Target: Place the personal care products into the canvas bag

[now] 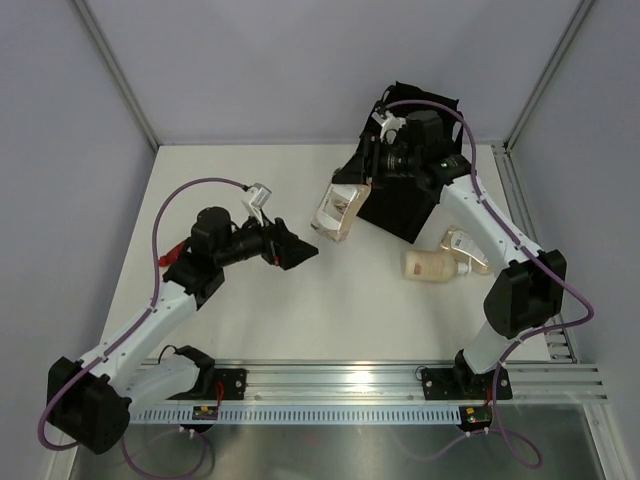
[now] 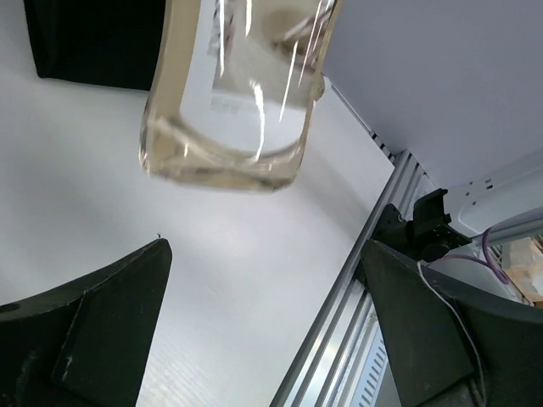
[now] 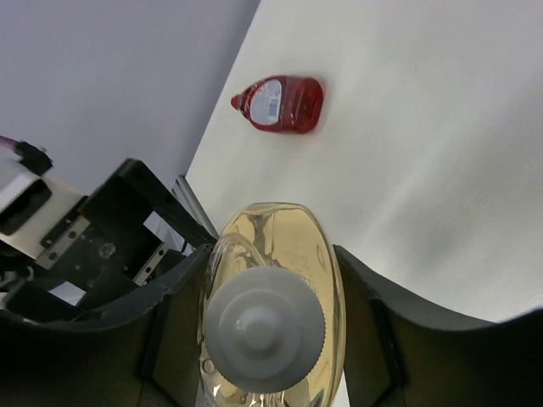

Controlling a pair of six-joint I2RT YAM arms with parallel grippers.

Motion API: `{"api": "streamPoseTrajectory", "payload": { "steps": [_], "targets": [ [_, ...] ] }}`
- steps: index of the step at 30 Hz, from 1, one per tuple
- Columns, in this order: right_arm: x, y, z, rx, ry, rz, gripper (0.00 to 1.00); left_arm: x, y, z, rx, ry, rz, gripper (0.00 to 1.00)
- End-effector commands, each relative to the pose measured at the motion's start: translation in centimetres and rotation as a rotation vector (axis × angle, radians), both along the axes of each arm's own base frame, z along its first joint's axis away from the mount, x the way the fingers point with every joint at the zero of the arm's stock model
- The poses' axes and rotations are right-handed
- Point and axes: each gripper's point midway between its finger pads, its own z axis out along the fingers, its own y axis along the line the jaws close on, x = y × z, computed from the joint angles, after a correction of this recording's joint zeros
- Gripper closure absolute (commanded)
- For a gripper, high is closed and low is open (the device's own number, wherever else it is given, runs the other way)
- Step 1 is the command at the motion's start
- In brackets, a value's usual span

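My right gripper moves outward over the bag's open top (image 1: pixel 415 110) next and releases the bottle, since that opening lies outward and to its right in the top view.
My right gripper (image 1: pixel 362 180) is shut on a clear amber bottle (image 1: pixel 338 212) with a white cap and holds it in the air beside the left face of the black canvas bag (image 1: pixel 402 208). In the right wrist view the bottle (image 3: pixel 293 246) sits between both fingers (image 3: pixel 180 326). My left gripper (image 1: pixel 300 250) is open and empty, left of the bottle. In the left wrist view the bottle (image 2: pixel 229 93) hangs above its open fingers (image 2: pixel 93 331), with the bag (image 2: pixel 93 42) behind. Two beige bottles (image 1: pixel 432 265) (image 1: pixel 466 247) lie right of the bag. A red bottle (image 3: pixel 280 103) lies near the left wall.
A metal rail (image 1: pixel 360 380) runs along the table's near edge and also shows in the left wrist view (image 2: pixel 339 297). The enclosure walls (image 1: pixel 60 150) close in the left, back and right. The red bottle is mostly hidden behind the left arm (image 1: pixel 178 250) in the top view.
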Motion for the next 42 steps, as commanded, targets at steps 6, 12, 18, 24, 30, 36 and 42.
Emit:
{"api": "streamPoseTrajectory", "payload": {
  "steps": [6,12,18,24,30,36,42],
  "targets": [
    [2.3,-5.2,18.6,0.273,-0.31,-0.078,1.0,-0.9,2.9,0.2,0.058,-0.077,0.106,0.01],
    [9.5,-14.5,24.2,0.337,-0.434,-0.379,1.0,-2.1,4.3,0.0,0.058,-0.073,0.153,0.01],
    [17.4,-22.6,23.0,0.2,-0.571,-0.666,1.0,-2.7,5.7,0.1,0.087,-0.064,0.209,0.01],
    [21.1,-23.2,18.0,0.068,-0.586,-0.676,1.0,-2.5,6.8,-0.9,0.125,-0.039,0.272,0.01],
    [20.6,-19.1,11.4,-0.1,-0.546,-0.469,1.0,-0.3,8.2,-2.5,0.141,0.052,0.426,0.01],
    [18.0,-14.6,4.3,-0.438,-0.608,-0.188,0.91,2.1,10.9,-5.6,0.133,0.276,0.687,0.01],
    [16.8,-13.8,-0.8,-0.456,-0.473,-0.066,0.81,2.9,13.1,-7.3,0.04,0.454,0.861,0.01]
  ]
}}
